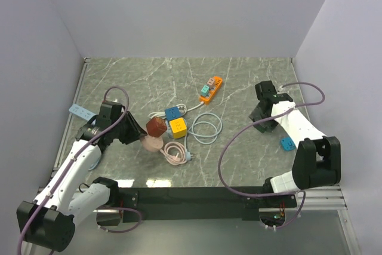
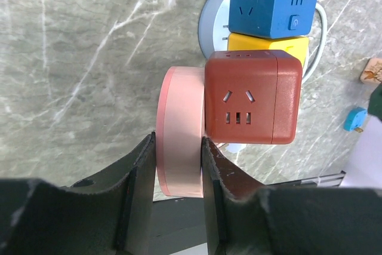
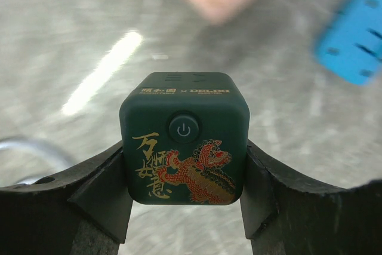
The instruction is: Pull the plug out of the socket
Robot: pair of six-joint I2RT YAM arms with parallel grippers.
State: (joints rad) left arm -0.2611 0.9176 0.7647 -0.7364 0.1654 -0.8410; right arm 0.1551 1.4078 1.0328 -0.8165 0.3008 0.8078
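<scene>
My right gripper lowers toward the blue adapter next and releases the dark green cube socket (image 3: 185, 138) beside it, because the table there is bare.
A pink round plug (image 2: 179, 132) sits flat against the side of a red-brown cube socket (image 2: 250, 98). My left gripper (image 2: 178, 147) is shut on the pink plug, one finger on each flat face. In the top view the red-brown socket (image 1: 156, 126) and the pink plug (image 1: 152, 143) lie just right of my left gripper (image 1: 136, 137). My right gripper (image 3: 185, 165) is shut on a dark green cube socket (image 3: 185, 138) with a power button and a dragon print. That arm (image 1: 265, 111) is at the right side of the table.
A blue cube socket (image 1: 173, 113) and a yellow cube socket (image 1: 178, 126) lie beside the red one. Nearby are a white cable coil (image 1: 206, 128), a pink cable coil (image 1: 176, 152), an orange power strip (image 1: 211, 88), a blue adapter (image 1: 287, 143) and a pale blue strip (image 1: 80, 111).
</scene>
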